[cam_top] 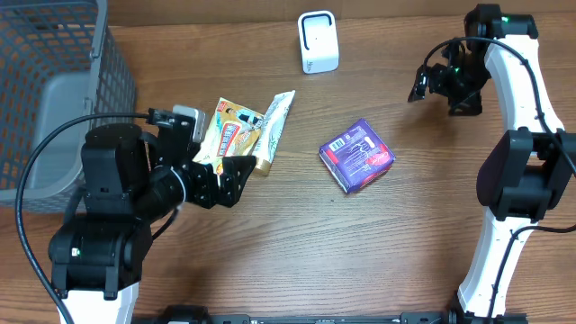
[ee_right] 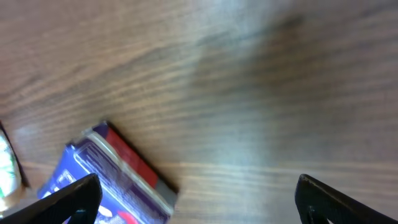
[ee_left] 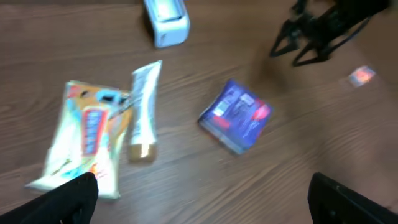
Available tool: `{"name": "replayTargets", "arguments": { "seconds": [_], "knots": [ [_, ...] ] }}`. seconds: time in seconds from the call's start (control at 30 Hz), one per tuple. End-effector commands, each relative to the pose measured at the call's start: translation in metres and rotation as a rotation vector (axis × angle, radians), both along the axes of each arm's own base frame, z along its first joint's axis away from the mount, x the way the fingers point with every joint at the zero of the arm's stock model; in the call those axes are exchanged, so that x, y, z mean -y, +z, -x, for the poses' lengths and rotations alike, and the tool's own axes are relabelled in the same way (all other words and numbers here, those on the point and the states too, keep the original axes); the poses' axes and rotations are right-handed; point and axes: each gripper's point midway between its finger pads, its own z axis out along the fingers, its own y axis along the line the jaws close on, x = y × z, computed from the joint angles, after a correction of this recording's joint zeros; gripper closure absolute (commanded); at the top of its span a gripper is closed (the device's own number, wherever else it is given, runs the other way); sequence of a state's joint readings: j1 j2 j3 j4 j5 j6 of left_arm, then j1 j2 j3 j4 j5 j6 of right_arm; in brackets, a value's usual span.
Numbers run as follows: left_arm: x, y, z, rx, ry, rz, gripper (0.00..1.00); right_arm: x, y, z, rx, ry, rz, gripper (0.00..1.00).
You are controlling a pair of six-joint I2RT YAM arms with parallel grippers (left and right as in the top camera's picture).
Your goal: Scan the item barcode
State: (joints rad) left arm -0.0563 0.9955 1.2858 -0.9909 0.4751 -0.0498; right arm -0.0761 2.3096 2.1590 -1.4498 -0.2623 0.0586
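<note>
My left gripper should next go down and to the right in the overhead view and close on the purple packet's edge facing the tube, since bare wood leaves that edge free.
A purple soft packet (cam_top: 357,155) lies on the table's middle, also seen in the left wrist view (ee_left: 236,116) and under the right wrist camera (ee_right: 112,177). Left of it lie a yellow snack packet (cam_top: 231,133) (ee_left: 87,140) and a white tube (cam_top: 274,130) (ee_left: 144,109). A white scanner (cam_top: 318,42) (ee_left: 166,22) stands at the back. My left gripper (cam_top: 229,175) (ee_left: 205,200) hangs open just in front of the packet, holding nothing. My right gripper (cam_top: 430,83) (ee_right: 199,200) is open and empty, up and to the right of the purple packet. A barcode can be made out on the purple packet.
A grey mesh basket (cam_top: 54,99) stands at the far left with a grey liner inside. The right arm's white links (cam_top: 517,171) rise along the right edge. Bare wood lies in front of the purple packet.
</note>
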Motion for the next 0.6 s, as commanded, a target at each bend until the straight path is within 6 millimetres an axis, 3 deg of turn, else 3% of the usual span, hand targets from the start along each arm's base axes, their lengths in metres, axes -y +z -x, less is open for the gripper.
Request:
{"name": "replayTargets", "arguments": {
  "seconds": [0.0, 0.17, 0.3, 0.47, 0.57],
  "knots": [
    [0.032, 0.016, 0.006, -0.026, -0.131, 0.173, 0.0, -0.003, 0.023, -0.013, 0.092, 0.005, -0.009, 0.0],
    [0.066, -0.019, -0.004, -0.202, -0.206, 0.22, 0.0, -0.002, 0.025, -0.028, 0.155, 0.005, -0.004, 0.0],
    [0.105, -0.051, -0.021, -0.394, -0.2, 0.286, 0.0, -0.002, 0.026, -0.033, 0.179, 0.005, -0.003, 0.0],
    [0.153, -0.103, -0.038, -0.526, -0.262, 0.266, 0.0, -0.002, 0.026, -0.034, 0.18, 0.006, -0.003, 0.0],
    [0.169, -0.136, -0.045, -0.6, -0.266, 0.25, 0.0, -0.002, 0.026, -0.034, 0.18, 0.005, -0.002, 0.0]
  ]
}}
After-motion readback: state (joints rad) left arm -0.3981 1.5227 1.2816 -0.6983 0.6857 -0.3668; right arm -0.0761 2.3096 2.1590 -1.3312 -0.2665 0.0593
